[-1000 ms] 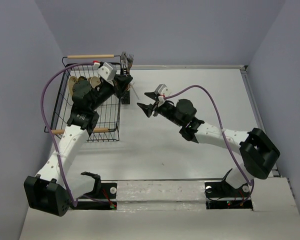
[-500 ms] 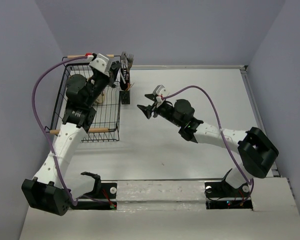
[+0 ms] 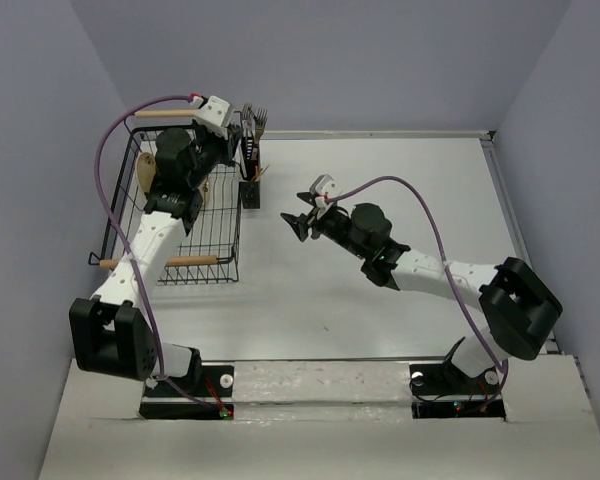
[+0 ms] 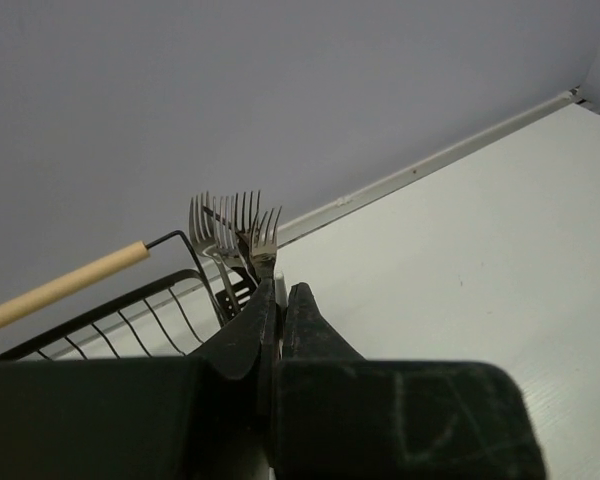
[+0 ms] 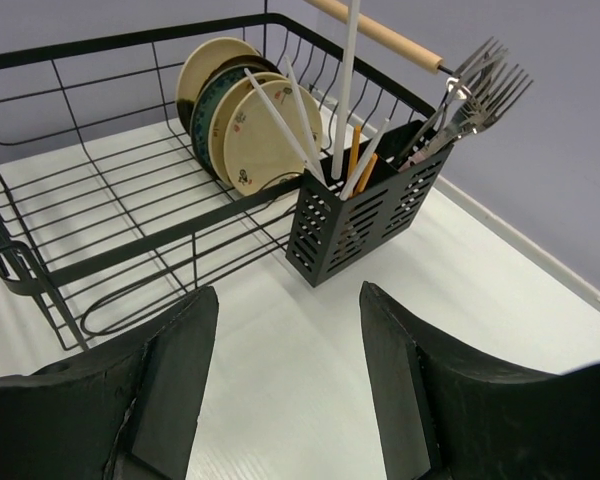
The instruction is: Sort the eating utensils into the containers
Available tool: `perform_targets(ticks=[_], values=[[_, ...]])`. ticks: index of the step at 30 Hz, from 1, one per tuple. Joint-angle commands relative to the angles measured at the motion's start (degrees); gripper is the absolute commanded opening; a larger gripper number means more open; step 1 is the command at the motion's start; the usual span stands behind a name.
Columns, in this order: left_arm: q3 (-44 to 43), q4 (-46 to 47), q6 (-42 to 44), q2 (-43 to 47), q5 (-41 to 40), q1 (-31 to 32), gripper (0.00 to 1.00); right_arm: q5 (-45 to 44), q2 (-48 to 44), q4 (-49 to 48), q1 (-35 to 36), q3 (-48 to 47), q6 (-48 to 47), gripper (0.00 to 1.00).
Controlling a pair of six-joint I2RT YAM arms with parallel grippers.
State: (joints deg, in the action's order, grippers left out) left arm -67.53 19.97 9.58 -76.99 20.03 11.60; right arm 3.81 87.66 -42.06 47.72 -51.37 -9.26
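The white chopstick's lower end is already standing in the near caddy [image 3: 250, 184], so the robot's left gripper will lower the chopstick among the other chopsticks next.
Two black slotted caddies [image 5: 365, 215] stand in a row against the rack's right side; they also show in the top view [image 3: 250, 192]. They hold white and orange chopsticks [image 5: 358, 165] at the near end and several silver forks [image 5: 480, 85] at the far end. The forks also show in the left wrist view [image 4: 235, 225]. My left gripper [image 3: 230, 150] [image 4: 280, 292] is above the caddies, shut on a white chopstick [image 5: 345, 80] that stands upright with its lower end in the near caddy. My right gripper [image 3: 300, 222] [image 5: 286, 290] is open and empty, well above the table just right of the caddies.
The big black wire dish rack [image 3: 170, 215] with wooden handles [image 5: 380, 30] sits at the far left. Several round tan and green plates [image 5: 245, 115] stand in it. The back wall is close behind the forks.
My left arm has swung up and back toward the far wall, bringing the white chopstick from a slant to upright over the caddy. My right gripper has shifted slightly right.
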Motion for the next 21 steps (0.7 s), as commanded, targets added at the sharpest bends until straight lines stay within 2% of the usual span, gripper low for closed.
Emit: perform_targets(ticks=[1, 9, 19, 20, 21], values=[[-3.2, 5.5, 0.1, 0.1, 1.7, -0.2, 0.00, -3.4, -2.3, -1.5, 0.4, 1.0, -1.1, 0.64], [-0.9, 9.3, -1.7, -3.7, 5.9, -1.4, 0.00, -3.5, -2.1, -1.0, 0.4, 2.0, -0.9, 0.64], [3.7, 11.3, 0.1, -5.0, 3.9, -1.6, 0.00, -7.0, -3.5, 0.7, 0.4, 3.2, -0.2, 0.66], [3.8, 11.3, 0.2, -4.9, 4.7, -1.5, 0.06, -9.1, -3.6, 1.1, 0.4, 2.9, 0.0, 0.66], [4.2, 11.3, -0.1, -4.7, 4.9, -1.5, 0.36, -10.3, -3.6, 2.3, 0.4, 2.9, 0.5, 0.68]])
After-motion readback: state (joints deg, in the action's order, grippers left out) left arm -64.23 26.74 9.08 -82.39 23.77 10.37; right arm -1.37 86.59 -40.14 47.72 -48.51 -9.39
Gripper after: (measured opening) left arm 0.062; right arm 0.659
